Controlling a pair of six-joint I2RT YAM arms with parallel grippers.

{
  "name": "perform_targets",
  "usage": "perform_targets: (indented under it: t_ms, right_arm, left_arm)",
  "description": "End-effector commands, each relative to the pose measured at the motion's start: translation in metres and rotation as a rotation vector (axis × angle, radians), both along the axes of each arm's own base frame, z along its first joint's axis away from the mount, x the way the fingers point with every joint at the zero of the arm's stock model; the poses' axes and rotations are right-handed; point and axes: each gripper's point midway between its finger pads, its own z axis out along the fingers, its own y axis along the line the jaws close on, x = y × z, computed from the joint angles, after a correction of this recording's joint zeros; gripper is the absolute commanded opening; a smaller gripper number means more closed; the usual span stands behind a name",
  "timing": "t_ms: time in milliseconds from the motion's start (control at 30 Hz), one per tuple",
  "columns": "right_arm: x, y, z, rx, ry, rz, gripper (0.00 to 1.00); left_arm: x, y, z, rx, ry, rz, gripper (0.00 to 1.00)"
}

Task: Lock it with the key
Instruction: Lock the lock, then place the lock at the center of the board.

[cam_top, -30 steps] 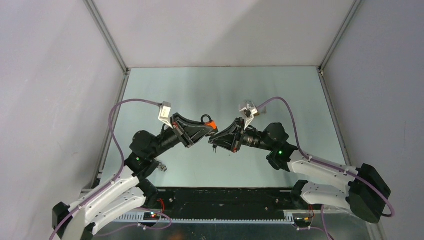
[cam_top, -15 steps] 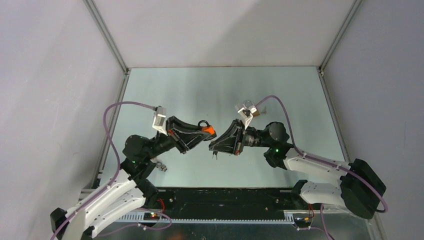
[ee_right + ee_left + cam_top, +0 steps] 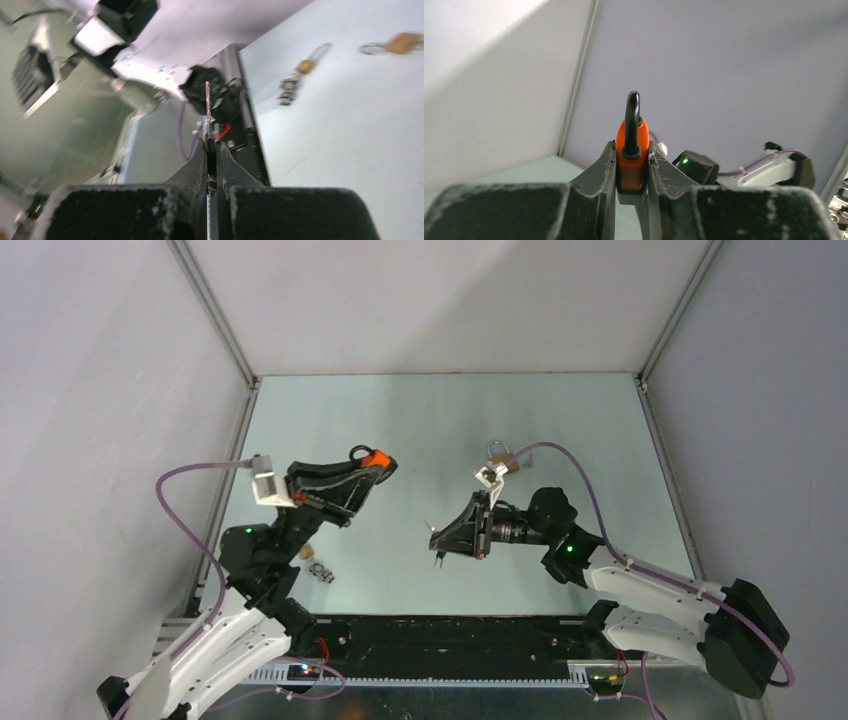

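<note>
I will next lower the raised orange padlock to the table by the brass padlock, below my left gripper, to its right in the top view, and release it.
An orange padlock (image 3: 376,457) with a black shackle is clamped between the fingers of my left gripper (image 3: 372,468), raised over the left side of the table. In the left wrist view the padlock (image 3: 631,155) stands upright between the jaws of the left gripper (image 3: 631,150), its shackle (image 3: 632,112) pointing away from the camera. My right gripper (image 3: 440,541) hovers at the table's centre, shut on a thin metal key (image 3: 434,532). Seen from the right wrist, the key (image 3: 208,107) sticks straight out of the closed right gripper (image 3: 211,146). Padlock and key are well apart.
A small brass padlock (image 3: 503,459) lies on the table beyond the right wrist; the same brass padlock (image 3: 400,44) shows in the right wrist view. A bunch of spare keys (image 3: 319,571) rests near the left arm's base, and the spare keys (image 3: 295,80) also show there. Grey walls enclose three sides.
My left gripper has swung left and up with the orange padlock, away from the key. My right gripper has dropped slightly toward the near edge, still holding the key.
</note>
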Motion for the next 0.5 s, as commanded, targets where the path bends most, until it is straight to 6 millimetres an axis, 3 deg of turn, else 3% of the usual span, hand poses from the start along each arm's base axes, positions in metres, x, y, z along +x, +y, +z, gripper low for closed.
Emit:
perform_targets:
  t_ms: [0,67,200,367,467]
  right_arm:
    - [0.065,-0.022,-0.007,-0.088,0.003,-0.369,0.00]
    - [0.091,-0.039,-0.019,-0.137,0.057,-0.526,0.00]
    - [0.133,-0.082,-0.050,-0.236,0.190,-0.819,0.00]
    - [0.162,-0.145,-0.097,-0.353,0.326,-1.092,0.00]
    - [0.164,-0.167,-0.123,-0.416,0.368,-1.146,0.00]
  left_arm:
    - [0.035,-0.008,-0.021,0.026,0.161,0.059,0.00]
    - [0.060,-0.024,-0.055,0.097,0.298,0.068,0.00]
    - [0.090,-0.064,-0.120,0.233,0.529,-0.008,0.00]
    - [0.106,-0.116,-0.190,0.378,0.738,-0.158,0.00]
    - [0.118,-0.144,-0.230,0.435,0.850,-0.186,0.00]
